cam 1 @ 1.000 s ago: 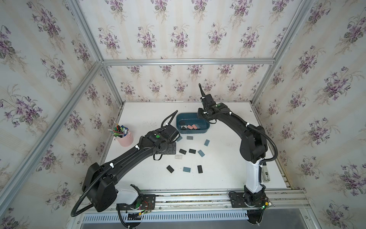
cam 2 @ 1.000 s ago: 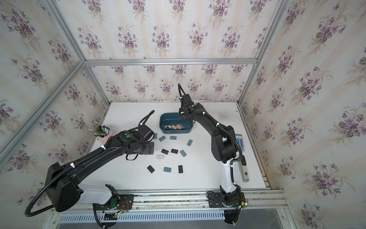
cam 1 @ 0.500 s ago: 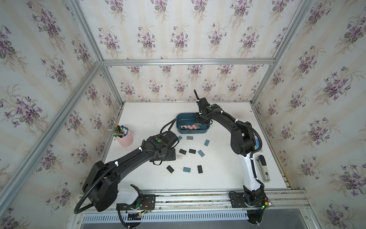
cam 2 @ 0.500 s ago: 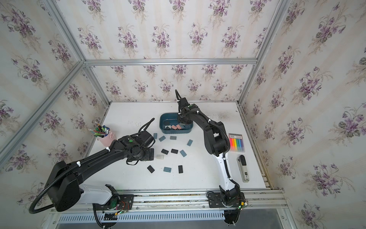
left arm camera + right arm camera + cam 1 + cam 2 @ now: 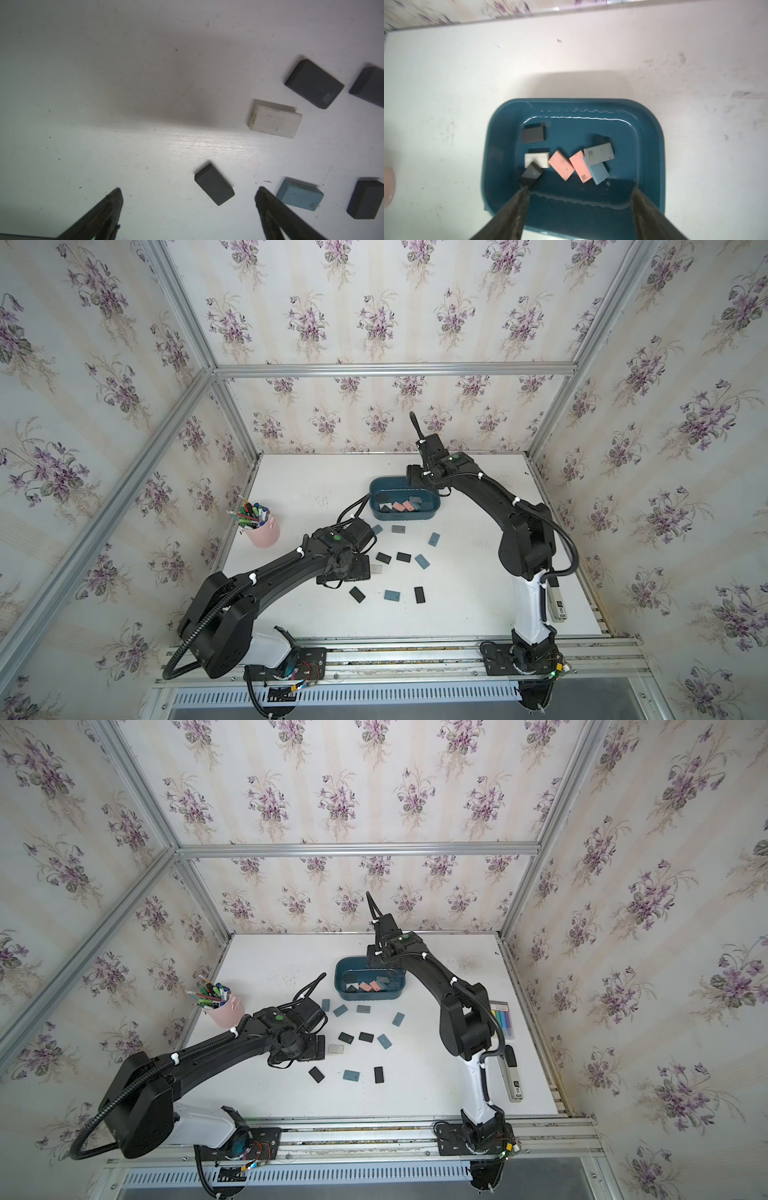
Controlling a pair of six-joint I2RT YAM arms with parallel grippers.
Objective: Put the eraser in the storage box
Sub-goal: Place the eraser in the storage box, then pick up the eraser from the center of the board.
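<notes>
The loose dark eraser [image 5: 357, 594] [image 5: 214, 184] gets my left gripper's fingers next, as they come down and back toward my base and turn to match its slant.
The teal storage box [image 5: 405, 517] [image 5: 370, 996] [image 5: 652, 145] stands at the back middle of the white table. Several erasers lie in it: dark, white, pink, grey and blue. My right gripper [image 5: 580, 189] [image 5: 419, 479] hangs over the box, open, with nothing between its fingers. A dark eraser [image 5: 532, 174] lies tilted on the white one, just off one fingertip. My left gripper [image 5: 189, 189] [image 5: 353, 570] is open low over the table. A loose dark eraser [image 5: 214, 184] [image 5: 357, 594] lies just ahead of its fingertips, untouched.
Several loose erasers are scattered in front of the box, among them a white one [image 5: 274, 119] [image 5: 336, 1049] and a blue one [image 5: 299, 195]. A pink pen cup [image 5: 262, 529] stands at the left. A marker set [image 5: 503, 1019] and a stapler-like tool [image 5: 512, 1079] lie by the right edge.
My right gripper has opened over the box, and the grey eraser now lies inside it. The right arm's elbow has swung. The left arm has shifted slightly toward the loose erasers.
</notes>
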